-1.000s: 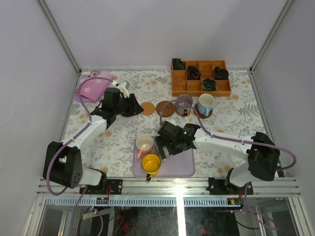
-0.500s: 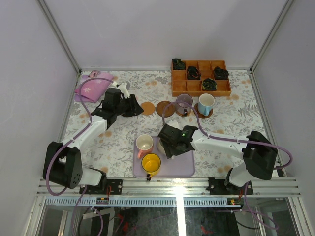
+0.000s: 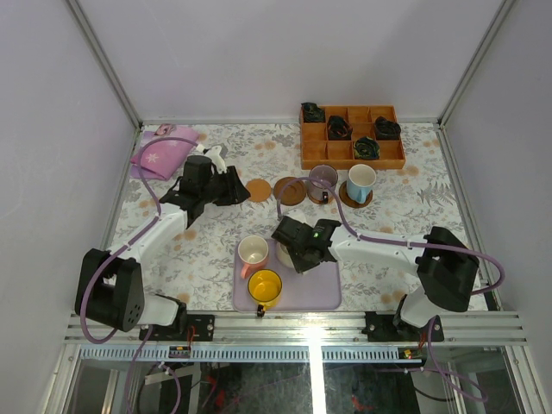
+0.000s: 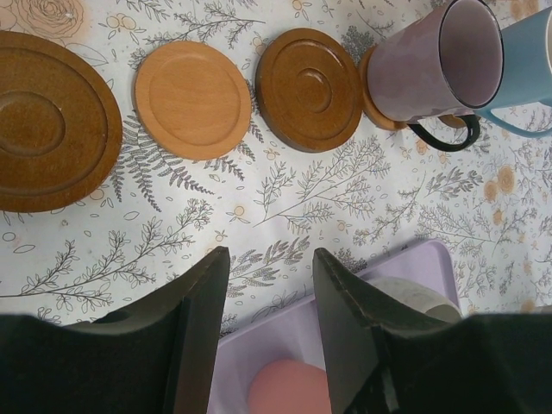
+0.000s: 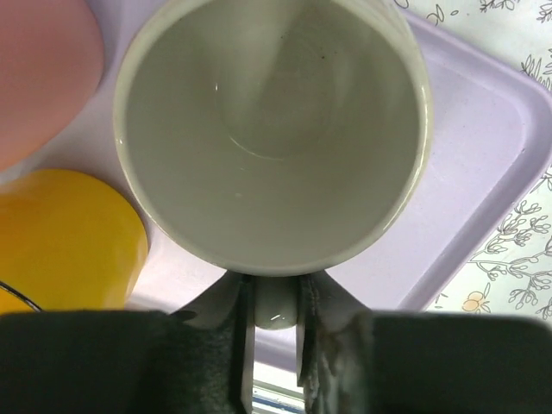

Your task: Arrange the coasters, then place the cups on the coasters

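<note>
The dark coaster (image 3: 291,191) beside the greyish purple cup is empty, so my right gripper should next lift the cream-white cup, carry it outward, lower it there and release it.
On the lavender tray (image 5: 492,164) stands the cream-white cup (image 5: 272,129), and my right gripper (image 5: 274,321) is shut on its handle. The pink cup (image 3: 253,251) and the yellow cup (image 3: 265,285) stand beside it on the tray. My left gripper (image 4: 269,259) hangs open and empty over the tablecloth. Ahead of it lies a row of coasters: a large dark coaster (image 4: 43,129), a tan coaster (image 4: 191,99) and a dark coaster (image 4: 309,88). The greyish purple cup (image 4: 435,65) and the light blue cup (image 3: 360,180) each stand on a coaster further right.
An orange compartment box (image 3: 352,148) with dark items stands at the back right. A pink cloth (image 3: 162,153) lies at the back left. Grey walls close in the table on three sides.
My right gripper has slid in over the tray and shut on the cream-white cup's handle. The left arm has barely moved.
</note>
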Available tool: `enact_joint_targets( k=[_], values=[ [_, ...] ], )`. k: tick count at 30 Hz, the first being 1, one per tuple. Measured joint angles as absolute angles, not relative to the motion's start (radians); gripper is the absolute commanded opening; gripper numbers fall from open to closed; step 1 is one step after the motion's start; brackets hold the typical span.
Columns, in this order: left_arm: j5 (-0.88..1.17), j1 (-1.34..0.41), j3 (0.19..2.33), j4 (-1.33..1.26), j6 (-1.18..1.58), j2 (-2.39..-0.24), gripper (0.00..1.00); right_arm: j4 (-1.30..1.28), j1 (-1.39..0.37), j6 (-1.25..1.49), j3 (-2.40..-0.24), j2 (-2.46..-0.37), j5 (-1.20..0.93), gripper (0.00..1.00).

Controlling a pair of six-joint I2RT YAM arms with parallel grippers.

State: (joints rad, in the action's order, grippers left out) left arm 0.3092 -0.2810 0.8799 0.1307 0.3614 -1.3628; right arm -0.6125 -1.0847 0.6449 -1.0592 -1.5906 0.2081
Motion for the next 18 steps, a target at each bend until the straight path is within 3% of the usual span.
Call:
enact_joint_targets(
  k=[10,18],
  values=[
    [0.307,-0.281,0.876,0.131,0.361,-1.363,0.44,-0.649,-1.085,0.644,-1.081,-1.590,0.253,0.00],
    [0.301,-0.281,0.876,0.131,0.360,-1.362,0.44,-0.728,-1.084,0.624,-1.285,-1.591,0.411,0.00]
  ],
)
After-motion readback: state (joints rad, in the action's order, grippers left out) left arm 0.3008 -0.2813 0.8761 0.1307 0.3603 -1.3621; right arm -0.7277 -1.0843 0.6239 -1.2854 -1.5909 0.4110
